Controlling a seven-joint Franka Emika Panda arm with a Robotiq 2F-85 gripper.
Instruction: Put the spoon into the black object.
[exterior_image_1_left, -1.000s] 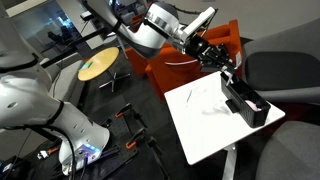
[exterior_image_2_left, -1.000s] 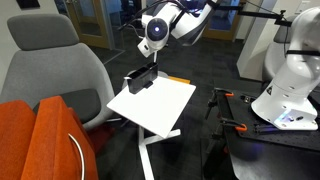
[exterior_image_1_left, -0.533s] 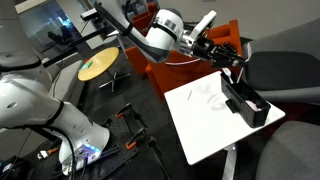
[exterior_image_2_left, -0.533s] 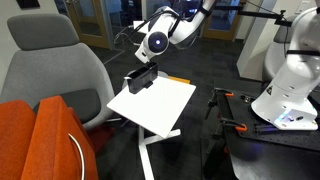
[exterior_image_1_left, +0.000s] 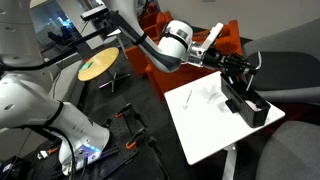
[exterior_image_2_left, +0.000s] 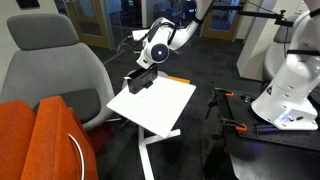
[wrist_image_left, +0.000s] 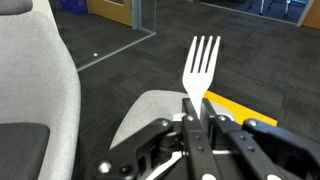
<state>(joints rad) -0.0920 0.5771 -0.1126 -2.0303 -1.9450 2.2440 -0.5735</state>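
The far end of the black object is just below my gripper. So my gripper needs to move down a little toward that end next and let go of the utensil's handle.
In the wrist view my gripper (wrist_image_left: 197, 118) is shut on the handle of a white plastic utensil (wrist_image_left: 201, 62). Its head has tines, so it looks like a fork rather than a spoon, and it points away from the camera. In both exterior views the gripper (exterior_image_1_left: 243, 64) (exterior_image_2_left: 149, 67) hangs just above the far end of the black object (exterior_image_1_left: 246, 104) (exterior_image_2_left: 140, 78). That is a long narrow black box on the white table (exterior_image_1_left: 205, 125) (exterior_image_2_left: 155, 105). A faint pale thin thing (exterior_image_1_left: 207, 96) lies on the table; I cannot tell what it is.
A grey chair (exterior_image_1_left: 285, 75) (exterior_image_2_left: 55, 70) stands beside the table, close to the black object. An orange seat (exterior_image_2_left: 40, 135) is in front. The white base of my own arm (exterior_image_2_left: 290, 80) and a round yellow table (exterior_image_1_left: 98, 67) stand further off.
The gripper, still holding the white utensil, has moved along over the black object towards the grey chair. The things on the table have not moved.
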